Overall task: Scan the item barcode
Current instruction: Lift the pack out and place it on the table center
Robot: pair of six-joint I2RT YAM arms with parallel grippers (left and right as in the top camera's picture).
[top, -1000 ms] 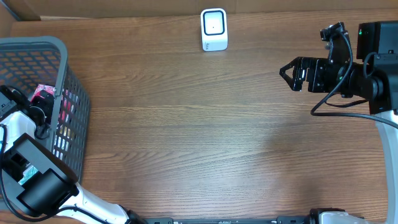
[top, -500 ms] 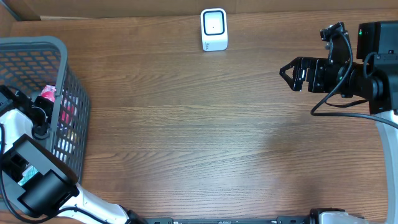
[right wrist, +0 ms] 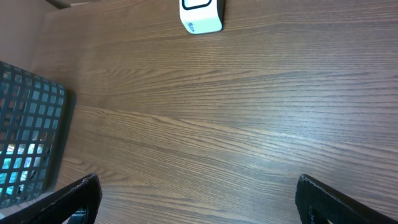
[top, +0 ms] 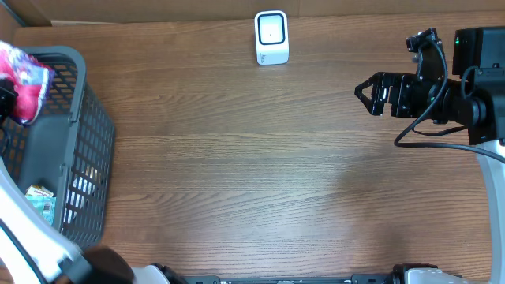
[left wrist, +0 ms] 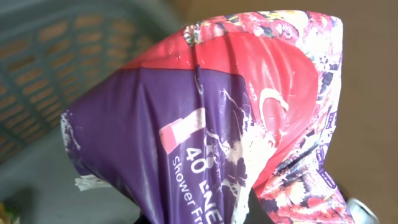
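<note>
The left gripper should next bring the pouch past the basket's rim and down onto the middle of the table (top: 254, 147), short of the scanner, since the wood there is clear.
The item is a crinkly pink, red and purple pouch (top: 24, 82). It hangs above the far left end of the grey basket (top: 88, 134), at the left edge of the overhead view. My left gripper (top: 6, 99) is shut on it, its fingers mostly hidden by the pouch. In the left wrist view the pouch (left wrist: 224, 124) fills the frame with white lettering showing and no barcode visible. The white scanner (top: 271, 37) stands at the table's far edge. My right gripper (top: 364, 93) hovers open at the right, nothing between its fingers, facing the scanner (right wrist: 200, 15).
A teal packet (top: 39, 201) lies inside the basket. The basket's corner (right wrist: 31, 137) shows at the left of the right wrist view. Brown cardboard walls line the table's far edge.
My left gripper has shut on the pouch and lifted it out of the basket, so it now sits higher and further left in the overhead view. The right arm has not moved.
</note>
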